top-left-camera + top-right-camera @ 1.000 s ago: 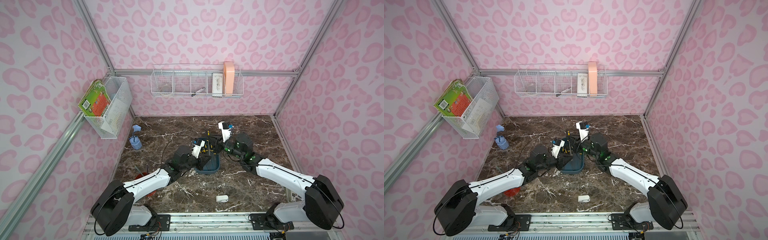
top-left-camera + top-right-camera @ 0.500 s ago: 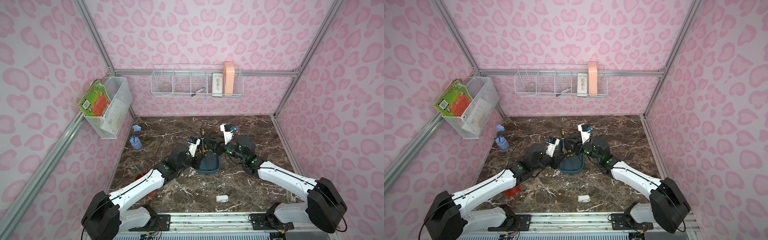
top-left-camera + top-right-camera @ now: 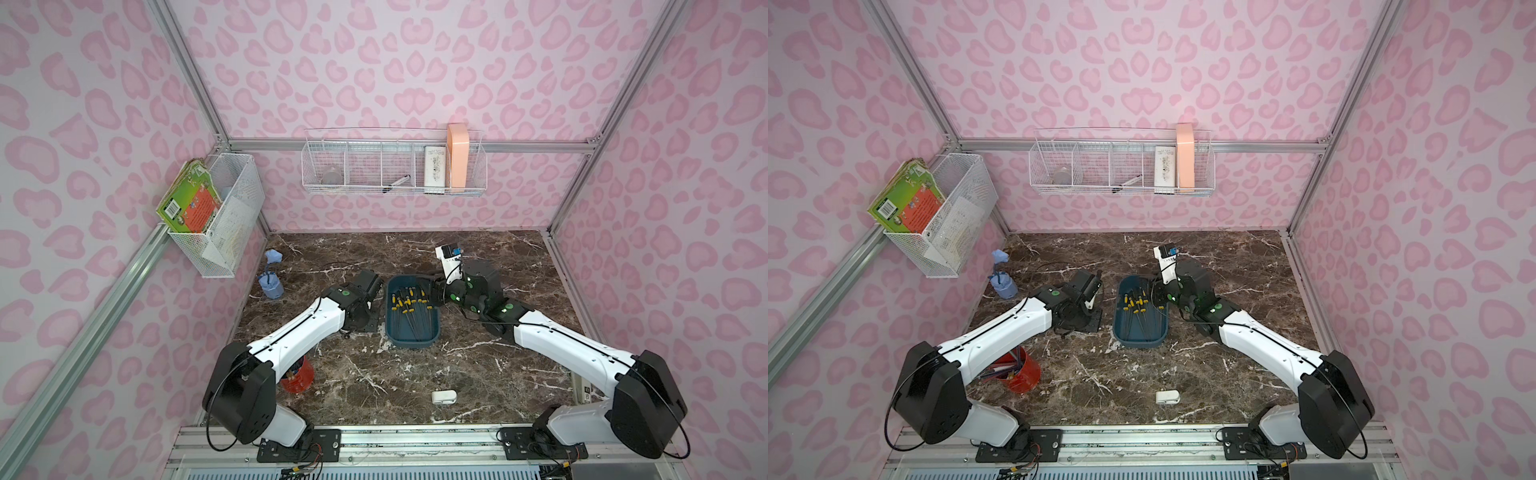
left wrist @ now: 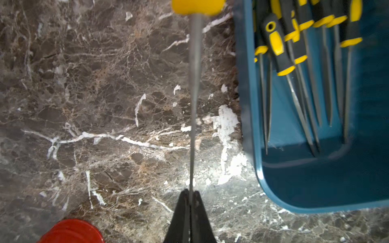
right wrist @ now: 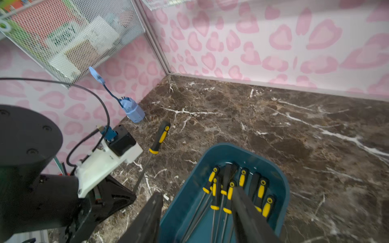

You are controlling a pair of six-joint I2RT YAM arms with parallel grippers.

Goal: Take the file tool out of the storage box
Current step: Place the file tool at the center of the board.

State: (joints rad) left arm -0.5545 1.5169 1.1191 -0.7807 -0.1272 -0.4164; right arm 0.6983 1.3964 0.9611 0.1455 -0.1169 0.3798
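Note:
I will lower my left gripper until the file tool lies flat on the bare marble beside the storage box's side, just below the gripper. Then I will release the file tool's stem.
The dark teal storage box sits mid-table with several yellow-and-black file tools lying in it. My left gripper is shut on the thin metal shaft of one file tool. It holds that tool low over the marble just outside the box's left wall. In the right wrist view the held file tool points its handle away from the left gripper. My right gripper stands open at the box's far end. One of its fingers is outside the wall; its second finger is over the files.
A red cup stands under the left arm near the front left. A blue holder with a brush is at the left wall. A small white object lies front centre. White wire baskets hang on the back and left walls.
My left gripper has swung left from over the box to the table beside it, carrying the file tool. My right gripper has stayed open and barely moved.

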